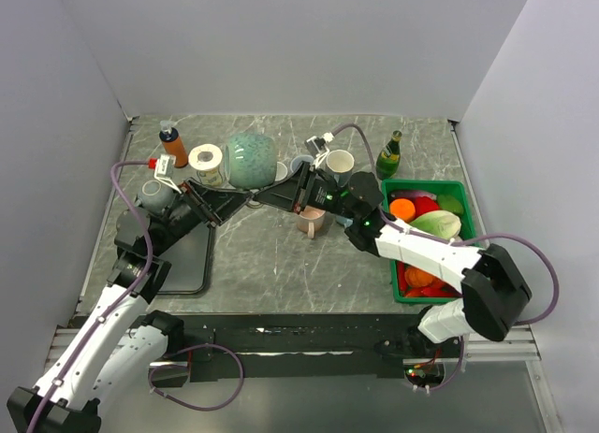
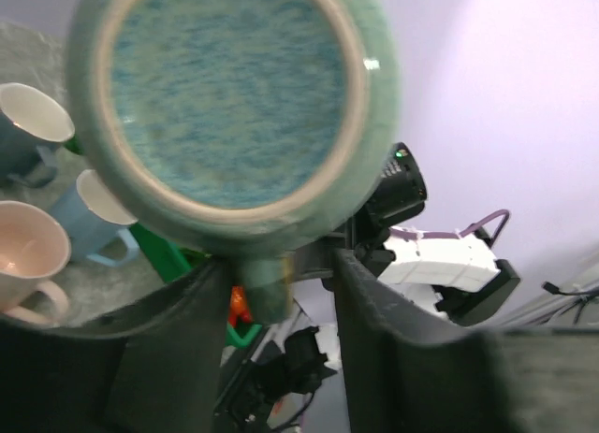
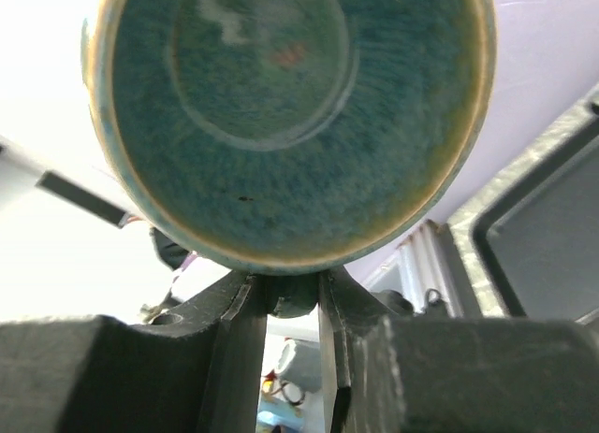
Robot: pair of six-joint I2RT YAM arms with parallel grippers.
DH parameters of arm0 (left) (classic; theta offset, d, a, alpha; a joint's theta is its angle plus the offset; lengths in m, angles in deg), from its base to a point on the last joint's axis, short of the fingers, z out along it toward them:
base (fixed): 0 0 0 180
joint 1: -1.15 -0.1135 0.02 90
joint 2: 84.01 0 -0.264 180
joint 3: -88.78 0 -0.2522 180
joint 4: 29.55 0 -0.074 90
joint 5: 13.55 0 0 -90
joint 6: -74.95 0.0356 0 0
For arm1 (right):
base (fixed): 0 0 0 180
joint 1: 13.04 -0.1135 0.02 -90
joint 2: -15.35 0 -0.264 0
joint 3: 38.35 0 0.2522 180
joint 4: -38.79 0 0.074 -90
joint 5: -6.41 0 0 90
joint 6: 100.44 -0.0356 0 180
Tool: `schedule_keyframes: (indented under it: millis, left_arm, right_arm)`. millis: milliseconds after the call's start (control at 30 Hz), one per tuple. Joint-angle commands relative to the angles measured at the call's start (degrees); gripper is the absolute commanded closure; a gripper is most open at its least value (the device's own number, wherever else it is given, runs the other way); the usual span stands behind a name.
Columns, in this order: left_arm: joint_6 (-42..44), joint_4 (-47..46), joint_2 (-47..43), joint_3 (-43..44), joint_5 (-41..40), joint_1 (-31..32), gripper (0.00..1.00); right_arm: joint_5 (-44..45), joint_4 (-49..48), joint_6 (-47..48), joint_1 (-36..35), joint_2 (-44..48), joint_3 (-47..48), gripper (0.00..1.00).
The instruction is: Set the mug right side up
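Observation:
The pink mug lies below the right gripper. The gripper will next tip down to turn the sideways mug upright, then lower it and let go of it on the bare tabletop [image 1: 267, 225] beside the pink mug.
The mug [image 1: 251, 160] is large, glazed green, and hangs on its side above the table at the back middle. The left wrist view faces its base [image 2: 234, 106]; the right wrist view looks into its mouth [image 3: 290, 106]. My right gripper [image 1: 267, 197] comes from the right and is shut on the mug's handle [image 3: 298, 300], which sits pinched between the fingers [image 3: 285, 297]. My left gripper [image 1: 239, 199] comes from the left with its jaws open around the same handle [image 2: 265, 288]. The handle lies against the left finger, with a gap to the right finger [image 2: 374, 302].
A pink mug [image 1: 311, 220], a white mug [image 1: 339, 162] and a blue mug [image 1: 301, 164] stand under and behind the right arm. A green basket [image 1: 388, 255] of produce is at the right, with a green bottle [image 1: 389, 154] behind it. At the left are a tape roll [image 1: 206, 160], an orange bottle [image 1: 173, 145] and a black tray [image 1: 192, 255].

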Motion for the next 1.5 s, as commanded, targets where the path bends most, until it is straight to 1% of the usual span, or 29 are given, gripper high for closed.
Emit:
schedule_keyframes:
  millis: [0, 33, 100, 133, 233, 267, 300, 333, 367, 400, 433, 467, 500, 533, 567, 600, 633, 700, 733, 767, 833, 933, 1033, 1167, 1267, 1300, 1367, 1467]
  left_arm:
    - [6.6, 2.0, -1.4, 5.6, -1.6, 0.3, 0.39]
    - [6.9, 3.3, -1.4, 5.7, -1.2, 0.4, 0.26]
    - [7.8, 4.8, -1.0, 6.5, 0.0, 0.4, 0.17]
    - [8.2, 6.9, -0.9, 6.8, 0.3, 0.5, 0.09]
    - [10.4, 10.3, -0.9, 7.7, -0.4, 0.4, 0.01]
    - [12.1, 14.2, -1.1, 8.8, -2.5, 0.4, 0.01]
    - [13.2, 16.3, -1.2, 9.4, -3.7, 0.4, 0.03]
    - [14.3, 19.0, -1.3, 10.2, -5.3, 0.4, 0.04]
    - [16.3, 24.7, -1.6, 12.1, -9.3, 0.4, 0.04]
    - [17.2, 28.5, -1.7, 13.2, -12.6, 0.4, 0.04]
    - [17.7, 31.8, -1.6, 14.5, -15.9, 0.4, 0.04]
    - [18.8, 35.1, -1.3, 17.1, -22.6, 0.4, 0.04]
    - [19.3, 41.0, -1.1, 18.2, -25.4, 0.4, 0.04]
    - [19.5, 43.3, -1.0, 19.0, -28.2, 0.4, 0.04]
    - [19.1, 46.0, -0.6, 20.5, -31.4, 0.4, 0.04]
    - [18.9, 49.9, -0.2, 21.2, -36.8, 0.4, 0.04]
    - [18.5, 52.0, -0.1, 21.9, -39.6, 0.4, 0.04]
    - [18.0, 55.9, 0.9, 23.4, -44.6, 0.4, 0.04]
    - [17.9, 56.7, 1.2, 23.8, -45.4, 0.5, 0.04]
    - [17.9, 57.3, 1.5, 24.3, -46.0, 0.4, 0.04]
    - [17.9, 58.3, 1.5, 24.6, -47.0, 0.4, 0.04]
    - [18.1, 57.9, 0.9, 24.1, -47.1, 0.4, 0.04]
    - [18.2, 57.7, 0.5, 23.6, -46.8, 0.4, 0.04]
    - [18.1, 57.7, 0.4, 23.4, -46.4, 0.4, 0.04]
    - [18.0, 57.4, 0.7, 23.1, -45.7, 0.4, 0.04]
    - [18.1, 57.3, 0.8, 23.0, -45.6, 0.4, 0.04]
    - [17.9, 57.3, 1.2, 22.9, -45.3, 0.4, 0.04]
    - [17.9, 57.3, 1.7, 22.7, -44.9, 0.4, 0.04]
  right_arm:
    - [4.8, 4.5, 7.8, 0.2, 7.4, 1.5, 1.0]
    - [5.4, 6.6, 9.0, 0.2, 8.1, 1.8, 1.0]
    - [7.1, 10.8, 12.0, 0.1, 10.1, 2.3, 1.0]
    - [7.7, 12.3, 12.9, 0.1, 10.6, 2.6, 1.0]
    - [9.8, 18.9, 16.8, 0.2, 12.5, 4.4, 1.0]
    - [10.4, 20.9, 19.0, 0.0, 12.7, 5.4, 1.0]
    - [11.9, 24.9, 20.5, 0.0, 12.9, 6.0, 1.0]
    - [13.1, 27.8, 22.0, -0.3, 13.4, 6.7, 1.0]
    - [14.8, 30.5, 25.8, -0.5, 13.6, 8.4, 1.0]
    - [19.0, 33.7, 28.3, -2.0, 13.6, 9.6, 1.0]
    - [22.7, 39.7, 30.6, -3.0, 13.3, 10.6, 1.0]
    - [25.9, 41.2, 34.0, -4.1, 13.3, 11.2, 1.0]
    - [28.7, 42.3, 35.4, -6.4, 13.2, 11.2, 1.0]
    - [34.8, 44.2, 36.4, -7.5, 12.4, 11.3, 1.0]
    - [36.9, 45.4, 38.0, -8.5, 11.7, 12.1, 1.0]
    - [39.4, 46.2, 38.6, -9.3, 10.8, 12.5, 1.0]
    - [42.9, 47.0, 38.9, -11.1, 9.0, 12.9, 1.0]
    - [46.3, 48.2, 40.4, -12.6, 6.9, 14.3, 1.0]
    - [48.2, 48.6, 40.7, -14.4, 4.7, 15.0, 1.0]
    - [51.0, 50.5, 41.2, -14.8, 3.4, 16.3, 1.0]
    - [52.8, 52.6, 40.3, -15.6, -0.3, 18.5, 1.0]
    - [51.2, 51.0, 39.2, -15.6, -4.0, 18.7, 1.0]
    - [51.0, 51.7, 38.7, -15.8, -7.6, 20.4, 1.0]
    - [54.1, 50.5, 39.3, -16.1, -10.8, 20.9, 1.0]
    - [58.8, 49.6, 39.1, -16.5, -13.0, 20.7, 1.0]
    - [61.9, 49.2, 38.8, -16.9, -13.8, 20.2, 1.0]
    - [64.2, 50.7, 36.0, -17.2, -14.3, 19.8, 1.0]
    - [69.5, 49.0, 35.1, -19.0, -14.9, 17.5, 1.0]
